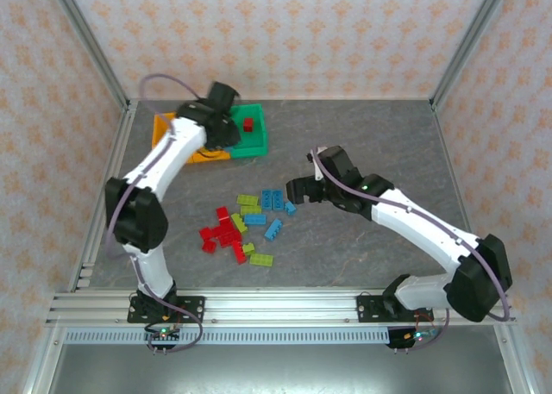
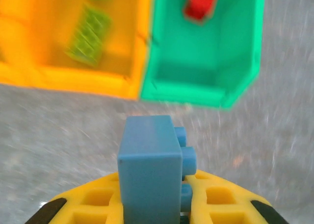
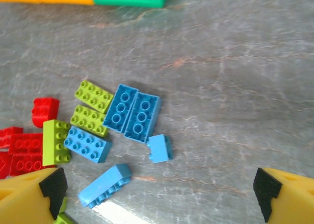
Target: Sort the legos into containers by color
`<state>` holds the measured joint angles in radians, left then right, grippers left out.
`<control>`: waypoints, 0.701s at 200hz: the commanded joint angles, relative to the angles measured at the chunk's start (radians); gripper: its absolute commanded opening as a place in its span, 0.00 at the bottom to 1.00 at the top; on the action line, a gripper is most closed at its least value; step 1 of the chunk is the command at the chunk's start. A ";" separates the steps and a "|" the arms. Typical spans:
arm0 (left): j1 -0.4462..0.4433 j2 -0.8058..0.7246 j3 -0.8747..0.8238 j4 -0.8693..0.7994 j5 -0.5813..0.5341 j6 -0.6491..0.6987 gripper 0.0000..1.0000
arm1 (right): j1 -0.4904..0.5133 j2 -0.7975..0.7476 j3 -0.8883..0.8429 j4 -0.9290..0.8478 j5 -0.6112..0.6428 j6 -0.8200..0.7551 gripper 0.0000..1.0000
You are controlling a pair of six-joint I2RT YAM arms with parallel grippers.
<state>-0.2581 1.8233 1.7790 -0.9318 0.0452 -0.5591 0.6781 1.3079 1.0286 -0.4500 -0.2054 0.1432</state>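
Observation:
The nearer bins hold lime and red, so I should next swing my left gripper over the end orange-yellow bin, beyond the lime lego from it, and release.
My left gripper (image 2: 152,207) is shut on a light blue lego (image 2: 147,170), which stands up between the yellow fingers (image 2: 95,202) well above the table, short of the bins. Ahead of it, an orange-yellow bin (image 2: 122,84) holds a lime green lego (image 2: 88,35), and the green bin (image 2: 206,82) holds a red lego (image 2: 200,3). From above, the left gripper (image 1: 221,122) hides part of the row of bins (image 1: 257,144). My right gripper (image 3: 157,194) is open and empty above several blue legos (image 3: 131,111) and lime legos (image 3: 93,95). Seen from above, the right gripper (image 1: 297,188) hangs just right of the pile.
The loose pile lies mid-table: red legos (image 1: 222,232) at the left, lime ones (image 1: 248,203) and blue ones (image 1: 272,201) toward the right. The left arm covers the middle bin. Metal frame posts (image 1: 95,58) stand at the back corners.

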 commanded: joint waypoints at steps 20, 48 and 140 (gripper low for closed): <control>0.224 0.064 0.115 -0.053 -0.068 0.042 0.05 | 0.005 0.090 0.093 0.024 -0.059 -0.036 0.99; 0.317 0.178 0.205 -0.026 -0.064 0.045 0.05 | 0.005 0.130 0.146 -0.049 -0.038 -0.025 0.99; 0.382 0.429 0.576 -0.143 -0.045 0.033 0.38 | 0.008 0.131 0.190 -0.104 0.021 0.041 0.99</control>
<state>0.1253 2.3085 2.3093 -1.0222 0.0021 -0.5297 0.6785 1.4403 1.1915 -0.5152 -0.2295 0.1535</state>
